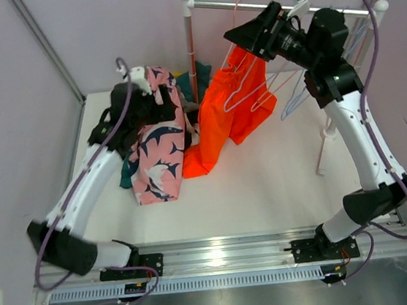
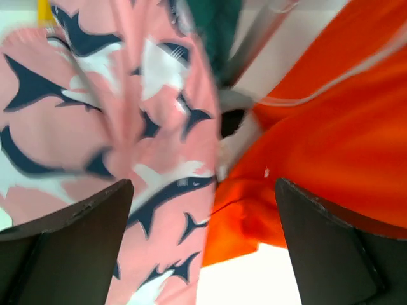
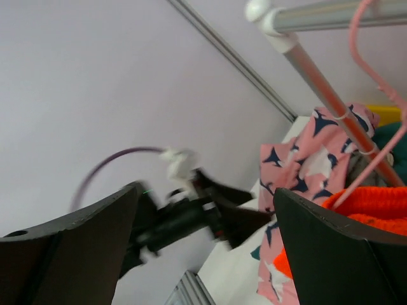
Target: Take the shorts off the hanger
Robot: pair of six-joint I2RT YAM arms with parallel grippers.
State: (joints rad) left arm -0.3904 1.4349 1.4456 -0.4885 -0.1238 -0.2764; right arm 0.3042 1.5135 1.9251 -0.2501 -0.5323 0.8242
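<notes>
I need to move my right gripper to the right in its wrist view and close on the thin sloping side of the pink hanger, since it shows bare above the orange waistband.
The bright orange shorts point(image 1: 218, 121) hang on a pink hanger point(image 1: 248, 81) from the rail point(image 1: 275, 3), with one leg trailing onto the table. They also show in the left wrist view point(image 2: 331, 146). The pink shorts with navy pattern point(image 1: 156, 154) lie on a heap at the left and show in the left wrist view point(image 2: 95, 127). Dark teal fabric point(image 1: 200, 74) shows behind the heap. My left gripper point(image 2: 203, 254) is open and empty, just short of the pink and orange shorts. My right gripper point(image 1: 243, 34) is open and empty, up by the rail above the orange shorts.
The rack's metal left post point(image 1: 191, 47) stands by the heap, and its right leg point(image 1: 325, 142) reaches the table. Empty pale hangers point(image 1: 298, 90) hang at the rail's right end. Grey walls close in the left and back.
</notes>
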